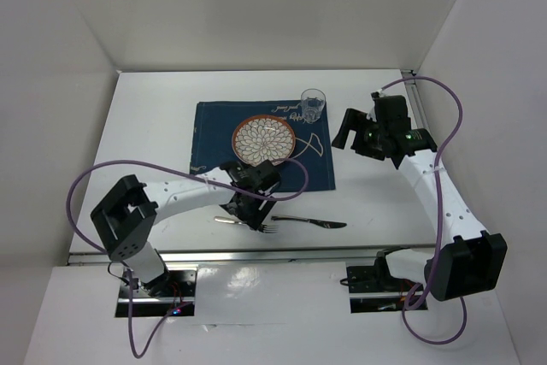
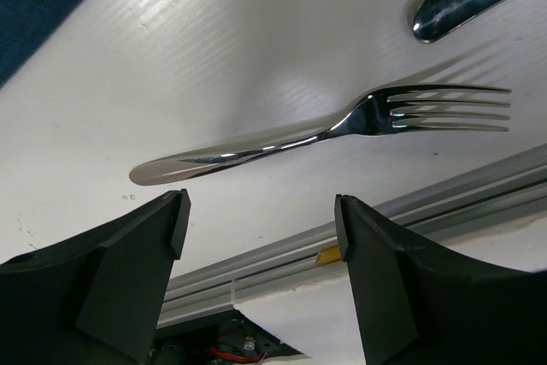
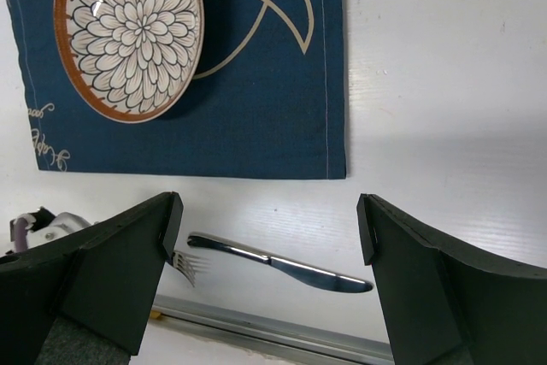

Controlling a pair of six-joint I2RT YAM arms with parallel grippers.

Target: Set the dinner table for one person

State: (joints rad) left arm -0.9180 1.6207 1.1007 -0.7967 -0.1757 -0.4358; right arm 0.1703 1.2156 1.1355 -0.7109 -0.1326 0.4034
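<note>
I need to lower my left gripper's open fingers astride the handle near the neck and close, since the silver fork lies flat on the tabletop below.
The white dinner table carries a dark blue placemat with a flower-patterned plate and a clear glass on it. A fork lies flat on the table near the front edge, tines toward a knife to its right. My left gripper stands open just above the fork's handle with nothing between its fingers. My right gripper hangs open and empty, high over the table to the right of the placemat. From there the plate shows below it.
A grey rail runs along the table's front edge, just in front of the fork. White walls close in the left, back and right sides. The left arm's purple cable loops over the left part of the table.
</note>
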